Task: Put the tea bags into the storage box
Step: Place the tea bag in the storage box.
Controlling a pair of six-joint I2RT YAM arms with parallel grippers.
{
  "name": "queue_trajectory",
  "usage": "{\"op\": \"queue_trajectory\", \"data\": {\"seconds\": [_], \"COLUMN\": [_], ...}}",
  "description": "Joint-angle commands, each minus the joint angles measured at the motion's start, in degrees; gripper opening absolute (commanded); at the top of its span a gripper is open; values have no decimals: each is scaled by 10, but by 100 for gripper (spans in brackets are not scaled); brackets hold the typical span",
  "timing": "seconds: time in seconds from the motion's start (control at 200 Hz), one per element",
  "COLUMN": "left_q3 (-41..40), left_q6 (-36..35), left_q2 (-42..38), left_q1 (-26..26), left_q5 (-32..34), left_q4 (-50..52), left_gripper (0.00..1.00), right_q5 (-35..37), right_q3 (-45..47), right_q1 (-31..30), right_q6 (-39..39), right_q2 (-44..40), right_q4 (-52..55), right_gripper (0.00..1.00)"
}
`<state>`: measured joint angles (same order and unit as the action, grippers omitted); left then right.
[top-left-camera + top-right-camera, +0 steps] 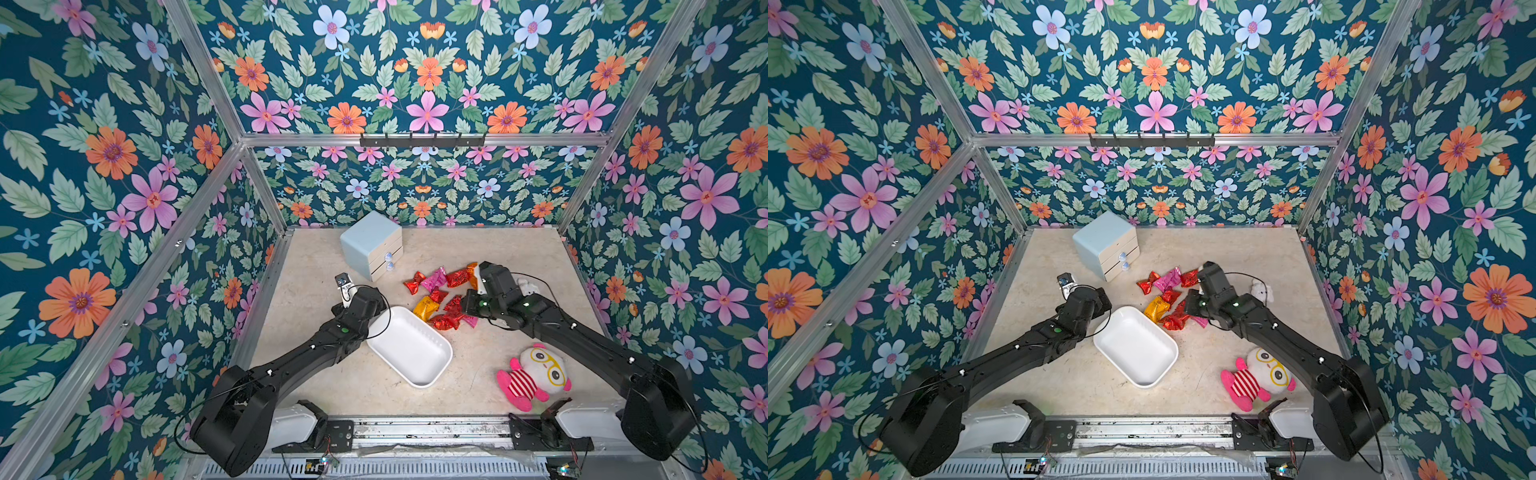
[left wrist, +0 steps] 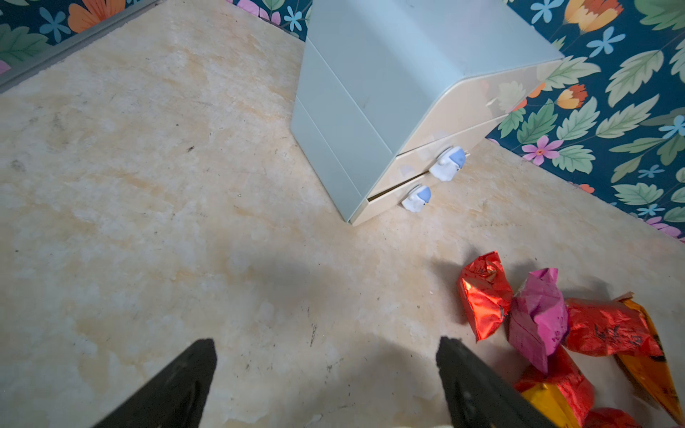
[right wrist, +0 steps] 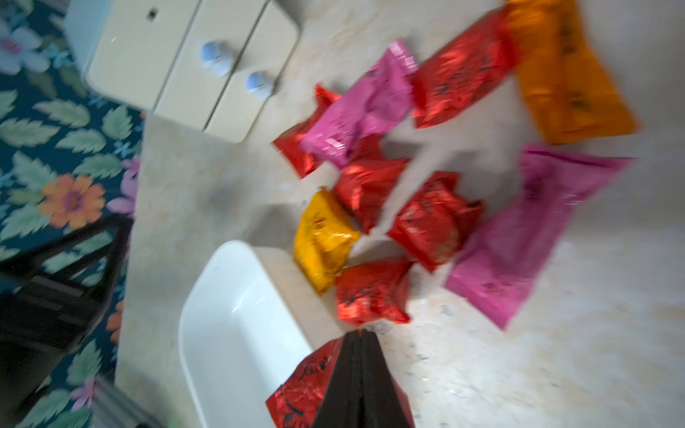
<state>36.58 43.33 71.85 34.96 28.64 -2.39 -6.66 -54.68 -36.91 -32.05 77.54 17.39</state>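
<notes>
Next, my right gripper moves back over the box's rim and down, releasing the red tea bag above the box's bare bottom, since the white storage box [image 1: 411, 351] is empty.
Several foil tea bags [image 1: 434, 279] in red, pink and orange-yellow lie in a loose pile on the table, just behind the white storage box [image 1: 411, 351]; both also show as tea bags [image 1: 1167, 296] and storage box [image 1: 1136, 349]. In the right wrist view my right gripper [image 3: 358, 335] is shut on a red tea bag [image 3: 300, 385], held at the rim of the storage box [image 3: 237, 333]; the nearest loose tea bags [image 3: 372, 292] lie just past its tips. My left gripper [image 2: 326, 348] stands open over bare table, left of the pile, with nothing between its fingers.
A pale blue drawer unit [image 1: 372, 245] stands at the back, left of the pile. A pink-and-white plush toy [image 1: 534, 374] lies at the front right. A small white plush [image 1: 1262, 291] sits behind the right arm. Flowered walls close in three sides.
</notes>
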Motion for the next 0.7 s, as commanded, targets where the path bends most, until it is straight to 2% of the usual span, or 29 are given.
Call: {"op": "queue_trajectory", "data": {"seconds": [0.0, 0.125, 0.275, 0.485, 0.565, 0.695], "left_q3": [5, 2, -10, -15, -8, 5], "left_q6": [9, 14, 18, 19, 18, 16], "left_q2": [-5, -21, -44, -44, -32, -15], "left_q1": [0, -1, -2, -3, -3, -3], "left_q5": [25, 37, 44, 44, 39, 28], "left_q4": [30, 51, 62, 54, 53, 54], "left_gripper": [99, 99, 99, 99, 99, 99], "right_q5": [-24, -9, 31, 62, 70, 117], "right_q3": [-24, -53, -69, -65, -69, -82], "right_q1": [-55, -114, -150, -166, -166, -165], "right_q6": [5, 28, 49, 49, 47, 31], "right_q2": [40, 102, 165, 169, 160, 128], "right_q4": [-39, -30, 24, 35, 35, 48], "right_gripper": [0, 0, 0, 0, 17, 34]}}
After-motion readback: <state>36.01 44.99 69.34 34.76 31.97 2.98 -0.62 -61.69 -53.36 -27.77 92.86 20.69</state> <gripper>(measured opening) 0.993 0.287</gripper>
